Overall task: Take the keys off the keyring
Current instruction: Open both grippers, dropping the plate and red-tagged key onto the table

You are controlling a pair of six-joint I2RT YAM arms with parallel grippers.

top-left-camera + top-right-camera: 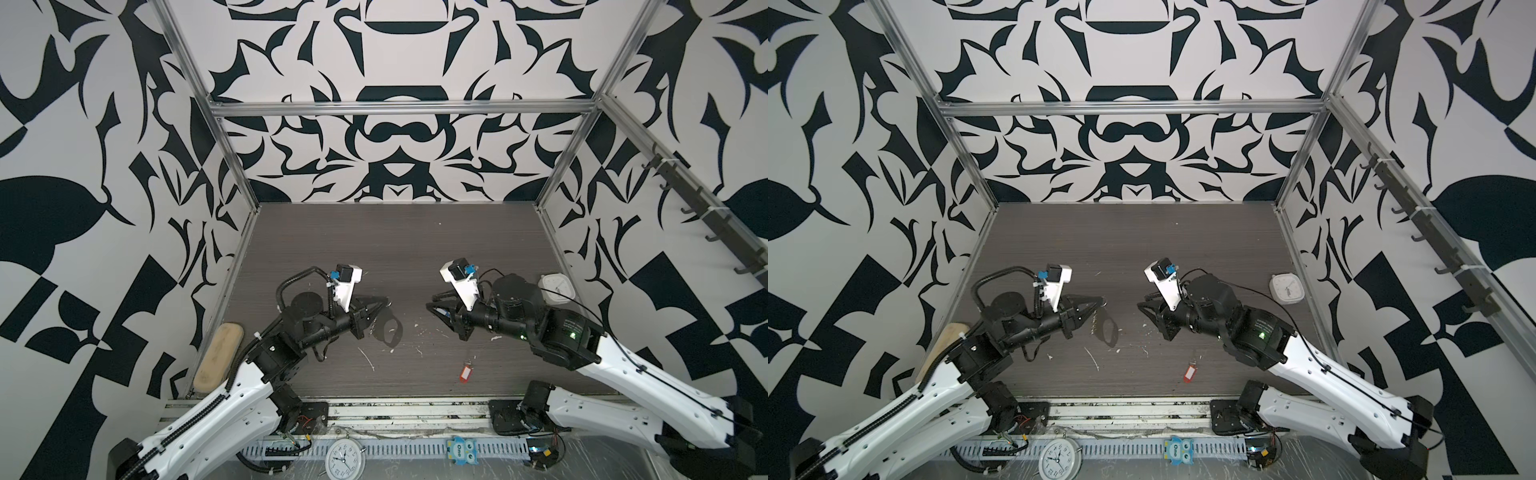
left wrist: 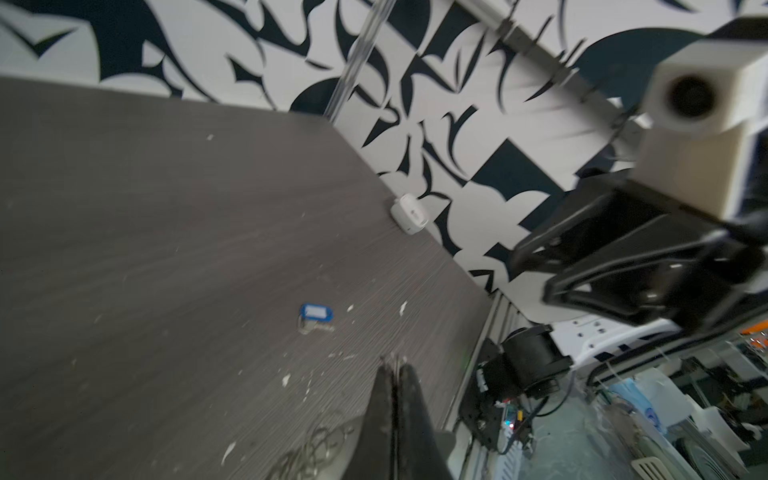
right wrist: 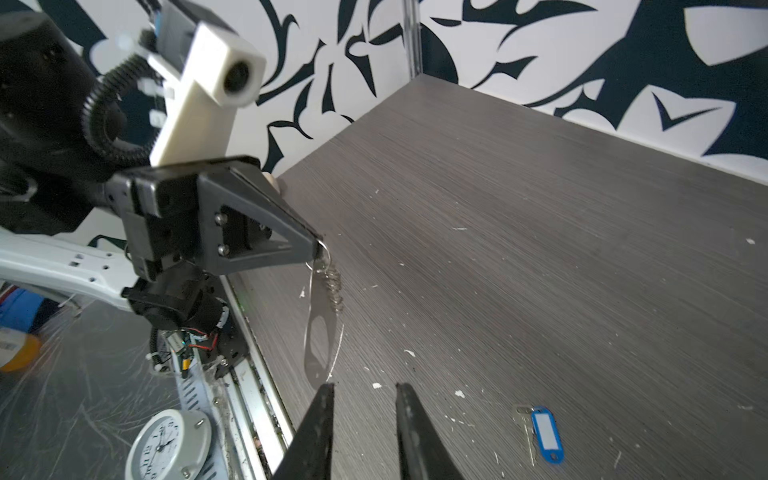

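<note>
The left gripper goes down toward the scuffed tabletop below it next and releases the keyring (image 3: 333,279). The red and blue keys already lie loose, off it.
My left gripper (image 1: 385,304) (image 2: 395,360) is shut on the keyring (image 3: 333,279). The short chain of silvery rings hangs from its tip above the table, together with a flat metal plate (image 3: 317,332) (image 1: 1108,330). The red key (image 1: 464,371) (image 1: 1190,372) lies loose on the table near the front edge. The blue key (image 3: 547,434) (image 2: 316,312) also lies loose on the table; in both top views the right arm hides it. My right gripper (image 1: 431,302) (image 3: 365,386) is open and holds nothing. It faces the left gripper across a small gap.
A white square clock (image 1: 556,286) stands by the right wall behind the right arm. A beige oblong block (image 1: 218,357) leans at the left wall. A round alarm clock (image 1: 344,459) and a blue owl figure (image 1: 460,449) sit on the front rail. White scuffs dot the table (image 1: 395,249).
</note>
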